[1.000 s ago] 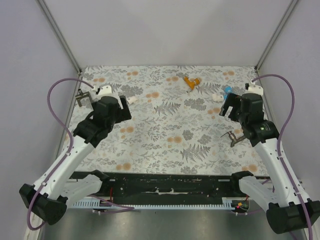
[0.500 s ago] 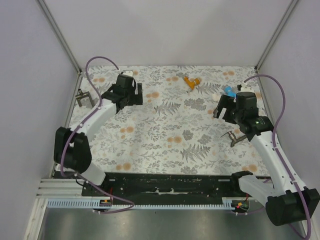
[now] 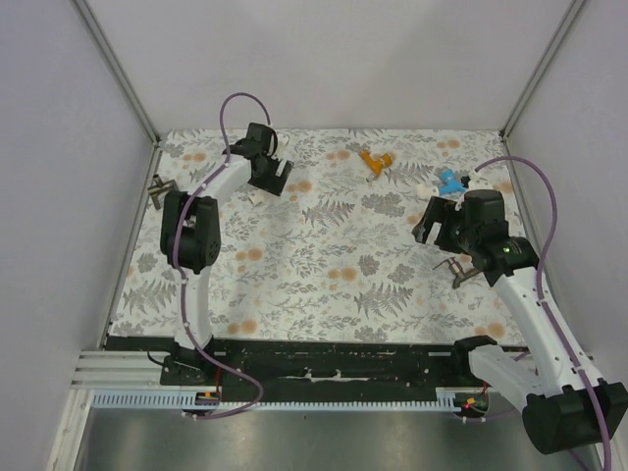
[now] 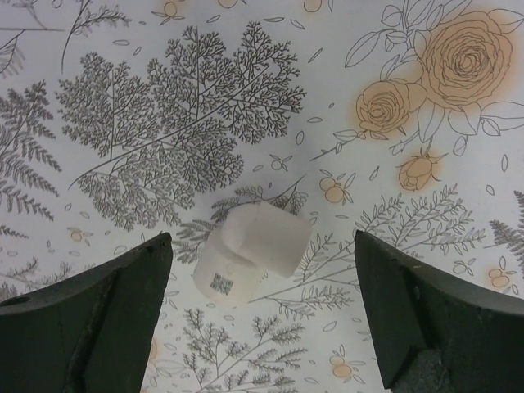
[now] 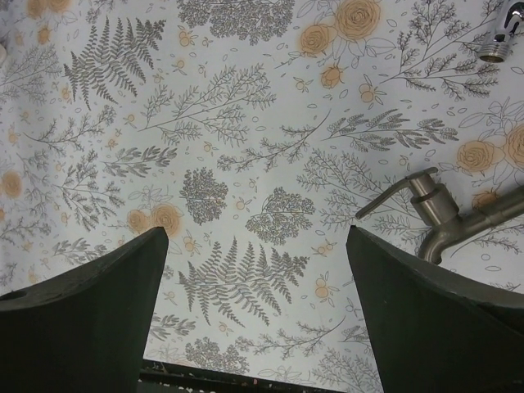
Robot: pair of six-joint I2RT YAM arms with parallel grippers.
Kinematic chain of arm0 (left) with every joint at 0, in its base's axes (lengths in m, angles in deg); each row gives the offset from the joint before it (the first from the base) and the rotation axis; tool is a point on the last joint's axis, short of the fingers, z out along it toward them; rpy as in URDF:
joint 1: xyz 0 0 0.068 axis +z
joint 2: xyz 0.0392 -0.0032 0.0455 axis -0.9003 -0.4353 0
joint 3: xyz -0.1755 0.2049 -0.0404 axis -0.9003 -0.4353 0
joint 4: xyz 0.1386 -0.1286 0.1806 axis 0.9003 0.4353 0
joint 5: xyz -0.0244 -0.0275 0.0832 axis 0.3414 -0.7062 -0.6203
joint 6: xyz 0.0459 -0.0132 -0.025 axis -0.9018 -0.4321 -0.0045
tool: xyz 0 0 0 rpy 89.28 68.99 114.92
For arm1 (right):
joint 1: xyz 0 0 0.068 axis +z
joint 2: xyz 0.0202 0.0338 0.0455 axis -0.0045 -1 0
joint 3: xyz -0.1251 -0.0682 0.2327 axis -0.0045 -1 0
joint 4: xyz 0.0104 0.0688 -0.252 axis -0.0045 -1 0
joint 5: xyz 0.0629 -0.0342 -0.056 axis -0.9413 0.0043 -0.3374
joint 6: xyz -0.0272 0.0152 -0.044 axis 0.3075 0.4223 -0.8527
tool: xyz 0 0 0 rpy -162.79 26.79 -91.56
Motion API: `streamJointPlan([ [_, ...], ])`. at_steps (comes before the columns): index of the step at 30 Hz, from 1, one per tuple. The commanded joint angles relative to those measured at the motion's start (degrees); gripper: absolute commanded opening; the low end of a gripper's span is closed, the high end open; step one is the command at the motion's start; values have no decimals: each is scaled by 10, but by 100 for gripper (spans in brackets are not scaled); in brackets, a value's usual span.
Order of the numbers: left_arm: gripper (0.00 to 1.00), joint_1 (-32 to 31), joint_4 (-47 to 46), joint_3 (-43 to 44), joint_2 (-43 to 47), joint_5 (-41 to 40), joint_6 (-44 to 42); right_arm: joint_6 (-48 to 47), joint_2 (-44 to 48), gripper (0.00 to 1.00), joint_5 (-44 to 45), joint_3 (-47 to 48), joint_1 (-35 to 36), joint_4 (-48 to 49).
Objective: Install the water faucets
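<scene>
I'll turn my left gripper to the white elbow fitting's slant, lower its spread fingers around it, then close.
The orange faucet (image 3: 375, 160) lies on the flowered mat (image 3: 324, 255) at the back centre, with no gripper near it. A blue faucet (image 3: 449, 180) lies at the back right, next to a small white fitting (image 3: 424, 189). My left gripper (image 3: 273, 175) is open at the back left. In the left wrist view the left gripper (image 4: 262, 239) hangs over a white elbow fitting (image 4: 246, 262), which lies on the mat between the spread fingers, untouched. My right gripper (image 3: 432, 218) is open and empty above the mat, in front of the blue faucet.
A dark metal lever tap (image 3: 459, 267) lies on the mat beside the right arm and shows in the right wrist view (image 5: 458, 217). Another metal tap (image 3: 157, 186) lies at the left edge. Grey walls close in the sides and back.
The left arm has stretched out towards the back left, carrying its gripper over the white elbow fitting. The right gripper has shifted slightly left and towards the near edge.
</scene>
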Motion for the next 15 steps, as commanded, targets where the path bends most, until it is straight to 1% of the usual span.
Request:
streamJointPlan([
  [1, 96, 12, 81, 96, -55, 37, -74, -20, 4, 98, 4, 38, 0, -29],
  [2, 95, 13, 104, 117, -68, 62, -75, -23, 4, 98, 10, 42, 1, -33],
  [4, 93, 15, 133, 139, -92, 68, -74, -27, 3, 98, 16, 46, 0, -41],
  [6, 93, 15, 136, 141, -104, 59, -67, -28, 4, 98, 16, 49, 1, -46],
  [10, 88, 16, 150, 145, -116, 43, -53, -37, 3, 98, 40, 53, 1, -55],
  [13, 78, 19, 154, 143, -113, 43, -33, -45, 3, 98, 48, 54, 0, -57],
  [15, 66, 20, 159, 138, -109, 43, -24, -47, 1, 98, 54, 54, 1, -57],
])
